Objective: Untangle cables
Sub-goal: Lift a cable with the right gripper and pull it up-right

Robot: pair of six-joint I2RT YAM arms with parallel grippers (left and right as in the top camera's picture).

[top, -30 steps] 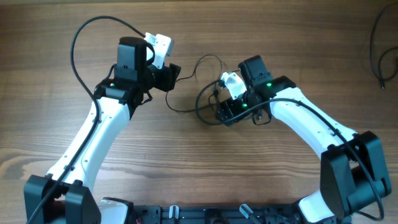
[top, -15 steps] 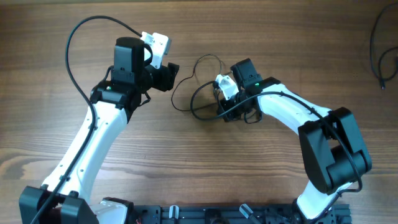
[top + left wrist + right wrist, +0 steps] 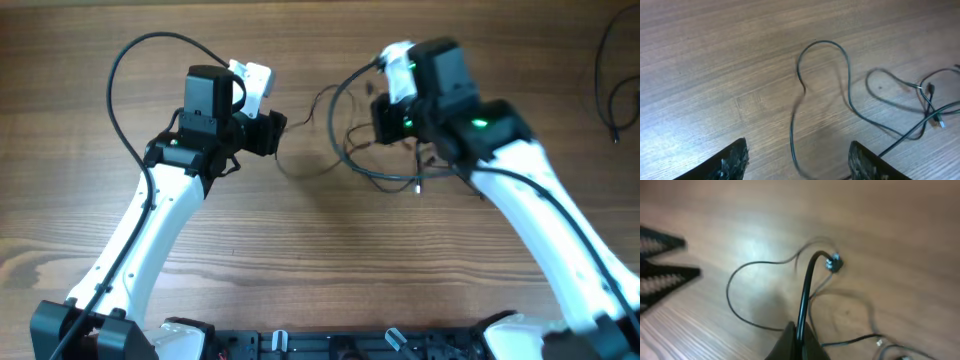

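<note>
I should next lift the cable from the loops with my right gripper, then lower and release it, as the tabletop at the tangle's far side [image 3: 362,97] is below and outward of that gripper.
The cables [image 3: 372,176] are thin black wires in a loose tangle between the two arms, partly lifted off the wooden table. My right gripper [image 3: 384,118] is raised above them, and in the right wrist view this gripper [image 3: 799,336] is shut on one cable [image 3: 805,292] that runs up to a small plug [image 3: 833,263]. To the left of the tangle is my left gripper [image 3: 283,133], which stands open. In the left wrist view, a blurred cable strand [image 3: 793,142] on the table runs between the wide-apart fingers of that left gripper [image 3: 799,161]. Further loops and small plugs [image 3: 930,90] are at the right.
Another black cable [image 3: 603,70] lies at the table's far right edge. The left arm's own thick cable [image 3: 128,60] arcs over the back left. The robot's base frame [image 3: 330,345] runs along the front edge.
My right gripper closed on a cable and rose with it toward the back, pulling the tangle up and to the right. The left gripper has barely moved.
</note>
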